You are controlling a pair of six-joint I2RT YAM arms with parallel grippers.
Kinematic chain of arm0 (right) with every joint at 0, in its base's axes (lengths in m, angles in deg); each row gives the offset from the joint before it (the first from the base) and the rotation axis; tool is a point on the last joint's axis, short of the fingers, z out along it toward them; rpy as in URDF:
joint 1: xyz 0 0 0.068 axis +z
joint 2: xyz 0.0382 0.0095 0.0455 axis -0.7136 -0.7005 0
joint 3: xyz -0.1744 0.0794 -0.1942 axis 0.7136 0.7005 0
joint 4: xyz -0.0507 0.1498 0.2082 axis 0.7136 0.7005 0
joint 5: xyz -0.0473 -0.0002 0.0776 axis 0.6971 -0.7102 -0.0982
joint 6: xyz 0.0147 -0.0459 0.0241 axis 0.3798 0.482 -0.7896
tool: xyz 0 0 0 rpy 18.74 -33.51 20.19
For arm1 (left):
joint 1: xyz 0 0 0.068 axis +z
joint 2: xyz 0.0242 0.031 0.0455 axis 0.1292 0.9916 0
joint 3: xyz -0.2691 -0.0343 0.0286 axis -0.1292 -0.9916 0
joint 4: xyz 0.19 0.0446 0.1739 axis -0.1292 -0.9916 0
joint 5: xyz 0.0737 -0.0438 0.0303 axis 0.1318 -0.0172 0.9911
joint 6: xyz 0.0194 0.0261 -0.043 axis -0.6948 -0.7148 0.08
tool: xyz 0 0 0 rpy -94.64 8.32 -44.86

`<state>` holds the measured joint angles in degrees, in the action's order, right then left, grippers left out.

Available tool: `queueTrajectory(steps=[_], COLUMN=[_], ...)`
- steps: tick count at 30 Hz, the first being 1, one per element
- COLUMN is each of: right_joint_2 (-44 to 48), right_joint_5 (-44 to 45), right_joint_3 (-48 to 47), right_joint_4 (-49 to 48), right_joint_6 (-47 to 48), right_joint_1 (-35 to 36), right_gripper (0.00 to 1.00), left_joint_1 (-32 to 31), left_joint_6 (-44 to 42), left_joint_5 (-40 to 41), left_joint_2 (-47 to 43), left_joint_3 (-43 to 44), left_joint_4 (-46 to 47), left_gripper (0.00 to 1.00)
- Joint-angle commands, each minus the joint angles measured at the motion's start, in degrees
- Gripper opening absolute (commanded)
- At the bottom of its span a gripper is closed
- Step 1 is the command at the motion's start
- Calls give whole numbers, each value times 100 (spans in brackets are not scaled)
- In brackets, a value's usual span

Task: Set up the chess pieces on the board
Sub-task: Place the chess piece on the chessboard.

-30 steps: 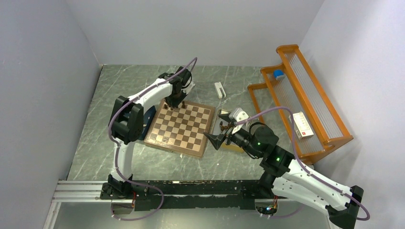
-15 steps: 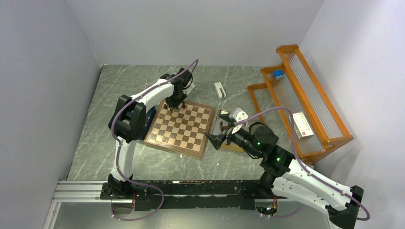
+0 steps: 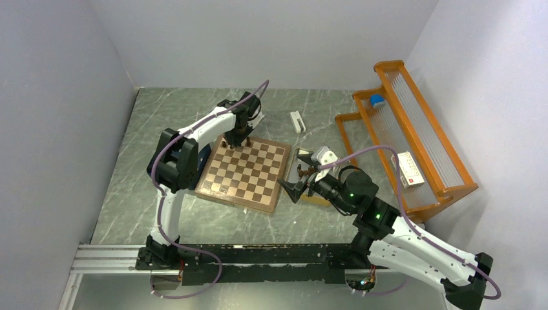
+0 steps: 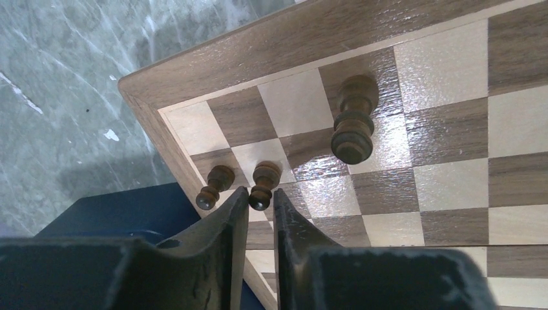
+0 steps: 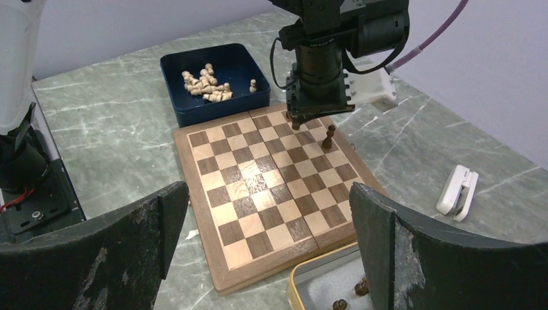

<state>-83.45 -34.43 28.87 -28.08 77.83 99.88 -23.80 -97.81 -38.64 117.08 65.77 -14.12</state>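
Observation:
I need to tilt my open right gripper downward over the dark pieces next and lower it onto a dark brown chess piece (image 3: 309,171), because those pieces are still in the yellow-rimmed tray.
The board (image 3: 249,174) lies mid-table. My left gripper (image 4: 261,196) hangs over its far left corner, jaws nearly together around the head of a dark pawn (image 4: 265,181) that stands on a square. A second dark pawn (image 4: 214,186) stands just left of it, outside the fingers. A taller dark piece (image 4: 353,123) stands two squares away and also shows in the right wrist view (image 5: 329,137). My right gripper (image 5: 268,197) is wide open and empty, above the board's right edge and the yellow-rimmed tray (image 5: 310,274), which holds more dark pieces (image 5: 362,286).
A blue tray (image 5: 245,58) with several light pieces sits at the board's far left side. A white clip-like object (image 3: 296,121) lies behind the board. An orange rack (image 3: 407,139) stands along the right wall.
The left arm's elbow has shifted slightly while its gripper stays at the board's far left corner. The right arm has hardly moved.

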Motion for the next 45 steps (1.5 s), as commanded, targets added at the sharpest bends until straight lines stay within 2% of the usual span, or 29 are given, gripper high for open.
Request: queueTrajectory(steps=[1,6,10,12,17,21,25,28,29,31,37,39,45], right_joint_2=[37,-126,-500,-752,-1599,-2212,-2798,-3162,-3258,-3394,-4093,-4316,-4962], right_joint_5=[34,201,1023,1388,2506,2920,2929,2271,2017,1665,1148,872,771], right_joint_3=[-106,-81,-224,-440,-1261,-1771,-2088,-2142,-2131,-2073,-2110,-2103,-2177], right_joint_4=[-35,-140,-98,135,1419,2142,2496,2573,2569,2520,2455,2390,2587], right_joint_6=[102,-224,-1248,-1767,-2975,-3179,-3045,-2722,-2630,-2418,-1953,-1865,-1726], right_joint_1=[-10,-11,-11,-11,-18,-46,-465,-1248,-1546,-1964,-2529,-2618,-2681], right_gripper=[100,100,100,100,100,100,99,91,87,75,52,48,43], left_joint_1=[-15,-11,-11,-1,56,171,402,433,433,433,433,433,424], left_joint_6=[-50,-3,137,218,544,844,1066,1174,1163,1134,1079,1106,1085], left_joint_5=[-42,-303,-497,-571,-641,-812,-1228,-1566,-1683,-1731,-1697,-1745,-1855], left_joint_2=[66,-134,-532,-835,-1526,-2501,-3490,-4156,-4338,-4668,-5542,-5812,-6328], left_joint_3=[141,289,303,171,-112,-898,-1874,-2630,-2849,-3326,-4459,-4747,-5422], left_joint_4=[75,42,242,503,865,1594,2158,2376,2442,2522,2760,2863,3098], left_gripper=[28,38,46,52,61,65,69,72,78,83,88,98,98])
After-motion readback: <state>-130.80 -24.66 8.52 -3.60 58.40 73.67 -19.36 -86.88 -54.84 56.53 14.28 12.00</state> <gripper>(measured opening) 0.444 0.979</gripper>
